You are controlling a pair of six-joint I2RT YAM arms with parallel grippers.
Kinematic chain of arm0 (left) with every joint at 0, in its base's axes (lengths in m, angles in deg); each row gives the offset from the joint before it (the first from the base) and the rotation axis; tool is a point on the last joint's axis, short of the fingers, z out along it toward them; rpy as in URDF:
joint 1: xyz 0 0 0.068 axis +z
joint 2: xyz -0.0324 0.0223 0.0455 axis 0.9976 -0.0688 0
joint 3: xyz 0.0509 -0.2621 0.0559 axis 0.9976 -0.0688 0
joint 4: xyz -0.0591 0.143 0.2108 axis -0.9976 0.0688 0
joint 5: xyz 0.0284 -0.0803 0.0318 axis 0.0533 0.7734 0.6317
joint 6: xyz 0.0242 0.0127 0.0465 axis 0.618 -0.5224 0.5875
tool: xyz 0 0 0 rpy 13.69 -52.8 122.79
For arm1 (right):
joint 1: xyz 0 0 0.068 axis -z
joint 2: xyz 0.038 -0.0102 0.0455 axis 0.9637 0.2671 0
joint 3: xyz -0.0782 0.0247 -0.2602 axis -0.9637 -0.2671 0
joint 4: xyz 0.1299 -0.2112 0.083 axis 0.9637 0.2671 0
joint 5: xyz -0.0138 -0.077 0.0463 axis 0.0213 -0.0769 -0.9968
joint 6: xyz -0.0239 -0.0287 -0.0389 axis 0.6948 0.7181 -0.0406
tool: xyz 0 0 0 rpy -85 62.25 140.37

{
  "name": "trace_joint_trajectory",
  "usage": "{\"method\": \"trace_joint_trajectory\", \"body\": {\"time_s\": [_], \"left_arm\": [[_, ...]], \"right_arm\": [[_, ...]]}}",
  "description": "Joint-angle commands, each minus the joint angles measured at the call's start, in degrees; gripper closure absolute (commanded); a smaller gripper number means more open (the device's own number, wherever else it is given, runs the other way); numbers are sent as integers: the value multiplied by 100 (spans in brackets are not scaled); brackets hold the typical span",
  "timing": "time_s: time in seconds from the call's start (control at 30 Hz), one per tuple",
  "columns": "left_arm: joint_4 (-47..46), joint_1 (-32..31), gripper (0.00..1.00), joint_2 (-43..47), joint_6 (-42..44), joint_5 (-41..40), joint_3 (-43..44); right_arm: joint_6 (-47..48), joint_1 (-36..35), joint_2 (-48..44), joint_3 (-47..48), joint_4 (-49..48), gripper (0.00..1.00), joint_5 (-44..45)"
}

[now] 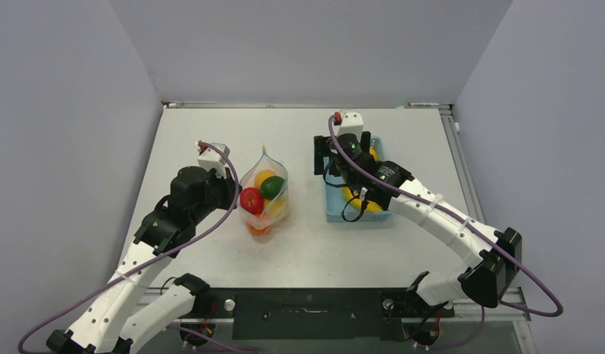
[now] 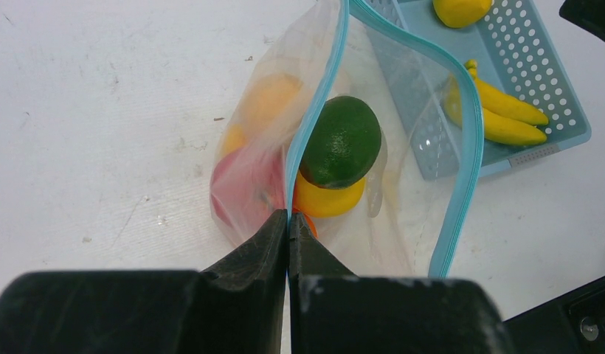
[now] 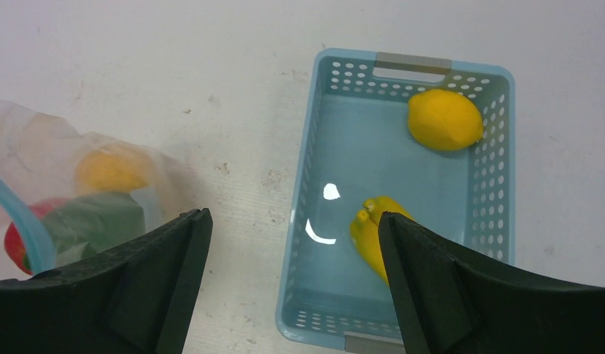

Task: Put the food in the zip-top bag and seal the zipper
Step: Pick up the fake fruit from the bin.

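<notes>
I should lower my right gripper next, right in the wrist view, onto the bananas' narrowest part below it, their stem ends.
The clear zip-top bag (image 1: 264,198) stands mid-table with its mouth wide open. Its light-blue zipper (image 2: 472,133) runs in two parted strips. Inside lie food pieces: a dark green fruit (image 2: 342,140), a yellow piece (image 2: 327,200), a red one (image 1: 251,199) and an orange one (image 1: 264,177). My left gripper (image 2: 288,215) is shut on the near zipper strip, holding the bag up. My right gripper (image 3: 292,217) hangs open above the basket's left wall, nothing between its fingers. A lemon (image 3: 445,119) and yellow bananas (image 3: 372,237) lie in the basket.
The light-blue perforated basket (image 3: 308,177) sits right of the bag, about a hand's width away. Grey walls enclose the white table (image 1: 211,140) on three sides. The right arm reaches over the basket (image 1: 331,210) from the near right.
</notes>
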Motion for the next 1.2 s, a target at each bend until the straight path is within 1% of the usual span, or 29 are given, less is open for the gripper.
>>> {"method": "trace_joint_trajectory", "body": {"time_s": [0.0, 0.2, 0.6, 0.87, 1.0, 1.17], "left_arm": [[-306, 34, 100, -23, -2, 44, 31], [-305, 34, 100, -19, -2, 50, 30], [-300, 30, 100, -12, -2, 52, 35], [-296, 34, 100, 24, -2, 40, 30], [-297, 34, 100, 37, -2, 33, 30], [-284, 34, 100, 57, -2, 19, 29]], "right_arm": [[-155, 229, 126, -160, 225, 15, 146], [-438, 420, 466, -357, 359, 19, 92], [-1187, 555, 1008, -656, 257, 31, 437], [-1568, 678, 1292, -762, 149, 34, 735], [-1701, 772, 1406, -779, 4, 35, 729], [-1825, 874, 1562, -698, -52, 40, 700]]}}
